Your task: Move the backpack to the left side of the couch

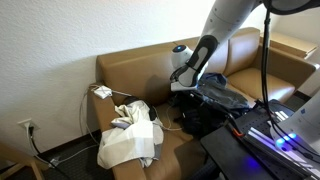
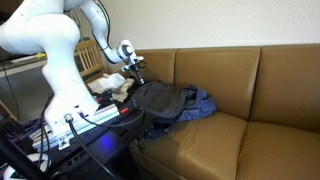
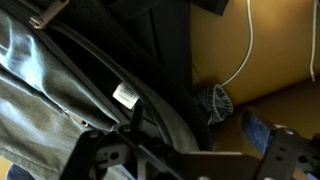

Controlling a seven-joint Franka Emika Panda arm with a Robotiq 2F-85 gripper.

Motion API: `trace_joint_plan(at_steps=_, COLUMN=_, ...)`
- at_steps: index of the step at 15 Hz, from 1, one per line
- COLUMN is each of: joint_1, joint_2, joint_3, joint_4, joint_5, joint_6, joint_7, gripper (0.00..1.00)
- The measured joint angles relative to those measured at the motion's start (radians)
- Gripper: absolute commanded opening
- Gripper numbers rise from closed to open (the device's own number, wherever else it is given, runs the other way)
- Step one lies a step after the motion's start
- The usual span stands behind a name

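Note:
The robot should next shift its gripper from the backpack's edge toward the white tag, then lower it onto the backpack's black fold, since empty couch lies beside the backpack's edge.
The backpack is dark and lies on the seat of the brown leather couch. It shows in both exterior views, also lying on the couch seat. My gripper hangs right at the backpack's end, also seen in an exterior view. In the wrist view the backpack's dark fabric with a white tag fills the left. My gripper has its fingers wide apart, over the backpack's edge. Whether they touch it is not clear.
A heap of white and grey cloth lies on the couch seat beside the backpack. A white cable runs over the couch. A wall outlet sits low on the wall. The robot's base and stand are in front of the couch.

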Motion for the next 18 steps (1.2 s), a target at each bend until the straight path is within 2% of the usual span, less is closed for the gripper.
trace_joint_plan(at_steps=3, joint_1=0.022, joint_2=0.031, joint_3=-0.019, joint_4=0.025, joint_5=-0.046, joint_6=-0.05, joint_7=0.053, gripper=1.0)
trace_joint_plan(at_steps=6, joint_1=0.078, joint_2=0.138, joint_3=-0.028, joint_4=0.102, joint_5=-0.121, joint_6=-0.137, joint_7=0.148, gripper=1.0)
trace_joint_plan(at_steps=7, joint_1=0.098, joint_2=0.174, joint_3=-0.028, joint_4=0.129, joint_5=-0.145, joint_6=-0.159, joint_7=0.174, gripper=0.79)
trace_joint_plan(at_steps=8, joint_1=0.12, joint_2=0.205, joint_3=-0.029, joint_4=0.153, joint_5=-0.169, joint_6=-0.178, joint_7=0.199, gripper=0.74)
trace_joint_plan(at_steps=13, joint_1=0.218, joint_2=0.274, joint_3=-0.065, joint_4=0.212, joint_5=-0.26, joint_6=-0.239, joint_7=0.321, gripper=0.38)
trace_joint_plan(at_steps=18, joint_1=0.235, joint_2=0.275, joint_3=-0.08, joint_4=0.232, joint_5=-0.313, joint_6=-0.301, joint_7=0.393, gripper=0.04)
